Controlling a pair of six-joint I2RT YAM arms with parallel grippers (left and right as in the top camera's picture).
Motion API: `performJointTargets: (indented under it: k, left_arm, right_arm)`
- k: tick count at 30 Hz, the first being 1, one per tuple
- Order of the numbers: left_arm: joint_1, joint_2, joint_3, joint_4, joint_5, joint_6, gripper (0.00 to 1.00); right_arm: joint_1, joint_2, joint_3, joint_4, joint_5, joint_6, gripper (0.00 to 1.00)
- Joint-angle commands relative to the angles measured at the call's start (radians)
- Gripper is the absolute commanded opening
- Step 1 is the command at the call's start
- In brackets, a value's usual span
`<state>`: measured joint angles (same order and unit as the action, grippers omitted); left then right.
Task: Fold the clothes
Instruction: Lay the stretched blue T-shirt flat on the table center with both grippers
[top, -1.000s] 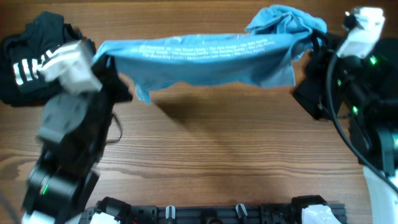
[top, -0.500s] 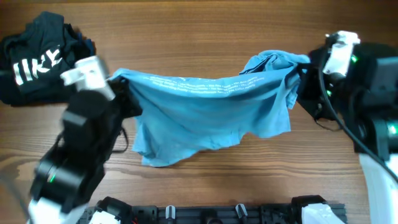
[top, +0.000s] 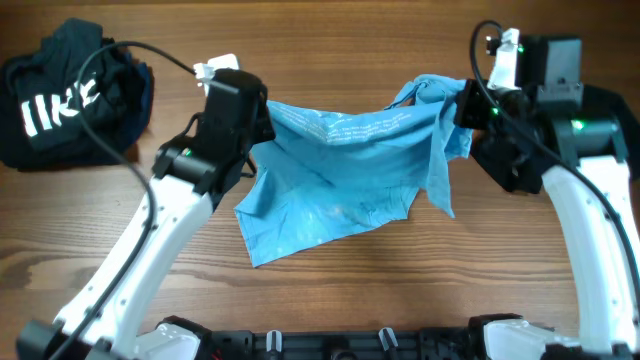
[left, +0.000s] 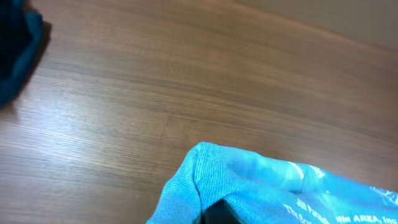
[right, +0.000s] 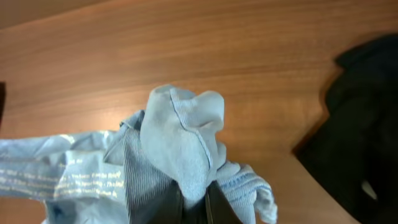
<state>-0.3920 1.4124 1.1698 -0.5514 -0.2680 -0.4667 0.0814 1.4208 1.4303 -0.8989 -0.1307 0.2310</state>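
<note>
The T-shirt's lower part is on the table but its top hangs. Its corner goes outward toward the table's far edge next, then leaves my left gripper.
A light blue T-shirt (top: 340, 170) with white print hangs between my two grippers, its lower part lying on the wooden table (top: 360, 290). My left gripper (top: 262, 112) is shut on its left top corner; in the left wrist view the cloth (left: 261, 186) bunches over the jaws (left: 214, 214). My right gripper (top: 462, 102) is shut on the right top corner; in the right wrist view the fabric (right: 180, 143) is pinched between the fingers (right: 196, 205).
A heap of black clothes with white print (top: 70, 100) lies at the table's far left; it also shows as a dark mass in the left wrist view (right: 360, 124). A dark rail (top: 340, 345) runs along the front edge.
Both grippers have come down and closer together. The shirt, stretched taut in the air before, now sags, with its lower half laid on the table.
</note>
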Motion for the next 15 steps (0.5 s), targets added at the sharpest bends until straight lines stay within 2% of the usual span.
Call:
performJointTargets:
  k: [1, 7, 12, 13, 14, 15]
  left_arm:
    - [-0.003, 0.061, 0.008, 0.048, -0.066, -0.013, 0.04]
    - [-0.002, 0.116, 0.008, 0.135, -0.179, -0.013, 0.04]
    - [0.008, 0.139, 0.008, 0.251, -0.254, -0.012, 0.05]
    - [0.015, 0.142, 0.008, 0.276, -0.254, -0.012, 0.19]
    - [0.025, 0.146, 0.008, 0.298, -0.254, -0.012, 0.68]
    - [0.034, 0.148, 0.008, 0.315, -0.254, -0.012, 1.00]
  right_arm:
    - [-0.006, 0.081, 0.002, 0.058, -0.005, 0.004, 0.04]
    - [-0.006, 0.212, 0.002, 0.221, -0.005, 0.004, 0.04]
    - [-0.006, 0.311, 0.002, 0.451, -0.005, -0.016, 0.05]
    - [-0.006, 0.328, 0.002, 0.504, -0.005, -0.018, 0.05]
    - [-0.006, 0.345, 0.002, 0.554, -0.005, -0.022, 0.20]
    - [-0.006, 0.357, 0.002, 0.593, -0.005, -0.023, 0.52]
